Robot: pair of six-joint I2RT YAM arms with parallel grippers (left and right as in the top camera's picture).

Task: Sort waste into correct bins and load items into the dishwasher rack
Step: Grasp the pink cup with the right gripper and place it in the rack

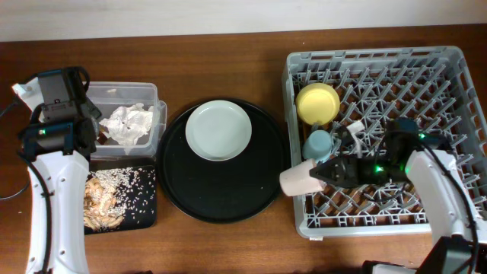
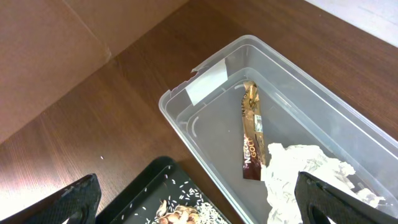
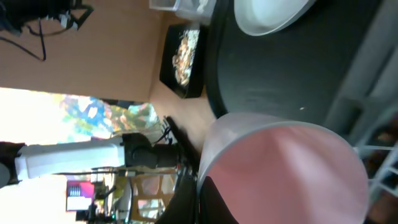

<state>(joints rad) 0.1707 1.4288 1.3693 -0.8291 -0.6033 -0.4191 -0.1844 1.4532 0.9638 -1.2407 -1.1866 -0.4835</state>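
Note:
I should first shift my right gripper away from the tray, to get the pink cup down into the rack beside the light-blue cup.
My right gripper is shut on the rim of the small pink cup, held on its side over the left edge of the grey dishwasher rack. In the right wrist view the pink cup fills the lower middle and right of the frame, with my finger pinching its rim. The yellow bowl and the light-blue cup sit in the rack. The pale plate lies on the round black tray. My left gripper is open and empty above the clear tub, which holds the gold-brown wrapper and the white napkin. The chopsticks are not visible.
The large round black tray lies between the tub and the rack. The shallow black tray at the front left holds food scraps and rice. The clear tub stands behind it. The wooden table's front edge is near.

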